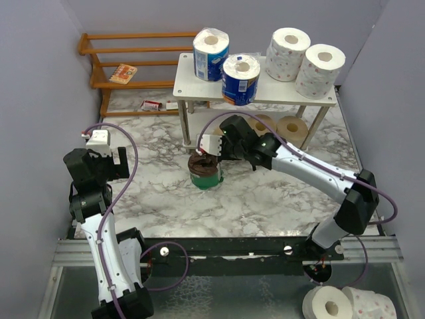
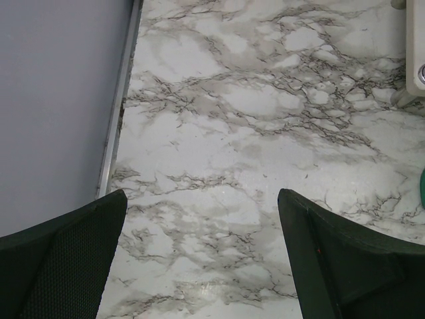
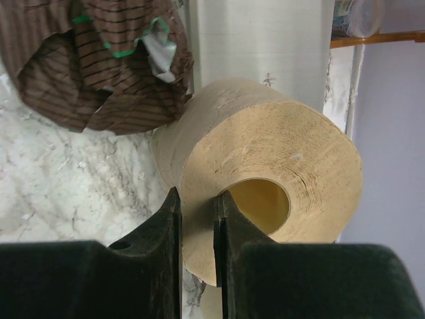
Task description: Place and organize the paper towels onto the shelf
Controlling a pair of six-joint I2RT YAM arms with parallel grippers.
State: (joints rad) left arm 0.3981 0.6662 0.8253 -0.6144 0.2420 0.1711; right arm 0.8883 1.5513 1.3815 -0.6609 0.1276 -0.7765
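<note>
My right gripper needs to move outward, away from the green bin with the dark brown lining, and onto that bare board (image 1: 214, 121) (image 3: 263, 50) next to the tan rolls on the shelf's lower level.
The pale two-tier shelf (image 1: 265, 93) stands at the back. Two blue-wrapped rolls (image 1: 211, 54) (image 1: 240, 78) and two white rolls (image 1: 287, 53) (image 1: 320, 70) stand on its top. Two tan rolls (image 1: 291, 127) lie under it. A roll wrapped in green and dark brown paper stands on the table before the shelf. My right gripper (image 1: 201, 157) is right beside it. In the right wrist view that gripper (image 3: 197, 199) is shut on the wall of a tan roll (image 3: 285, 146), one finger in the core, with the wrapped roll's brown paper (image 3: 99, 60) beyond. My left gripper (image 1: 109, 163) (image 2: 202, 199) is open and empty over bare marble.
An orange slatted rack (image 1: 133, 50) stands at the back left with a packet (image 1: 123, 73) on it and a small red packet (image 1: 151, 104) below. Grey walls close in left and right. Two more white rolls (image 1: 329, 306) lie off the table at the near right.
</note>
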